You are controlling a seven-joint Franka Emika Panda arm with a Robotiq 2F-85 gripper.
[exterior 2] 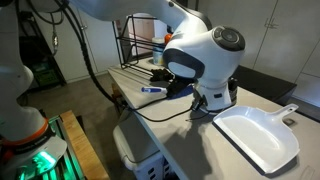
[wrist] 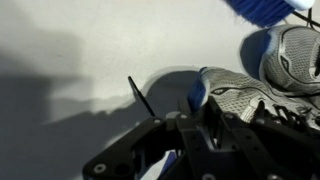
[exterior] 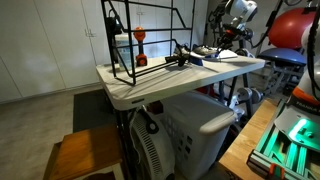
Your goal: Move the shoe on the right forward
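The bare part of the table by its near edge (exterior 2: pixel 176 130) is empty, so my gripper should next pull the sneaker back toward my base and let go there.
In the wrist view a small sneaker (wrist: pixel 240 95) with a grey mesh upper and a blue-lined edge is held in my gripper over the pale table. The dark fingers look closed on its blue and white edge. A second shoe (wrist: pixel 295 55) lies just beyond it at the upper right. In an exterior view the shoes (exterior: pixel 206 51) are near the table's far end, one in the arm's gripper (exterior: pixel 224 45). In an exterior view the arm's white body (exterior 2: pixel 205 55) hides the gripper, and a small blue-white item (exterior 2: pixel 152 90) shows beside it.
A black wire rack (exterior: pixel 140 40) stands on the table (exterior: pixel 150 88), with an all-black item with thin sticks (exterior: pixel 180 58) beside it; one stick (wrist: pixel 140 96) shows in the wrist view. A white dustpan (exterior 2: pixel 255 135) lies at the table's end. A white appliance (exterior: pixel 190 130) stands under the table.
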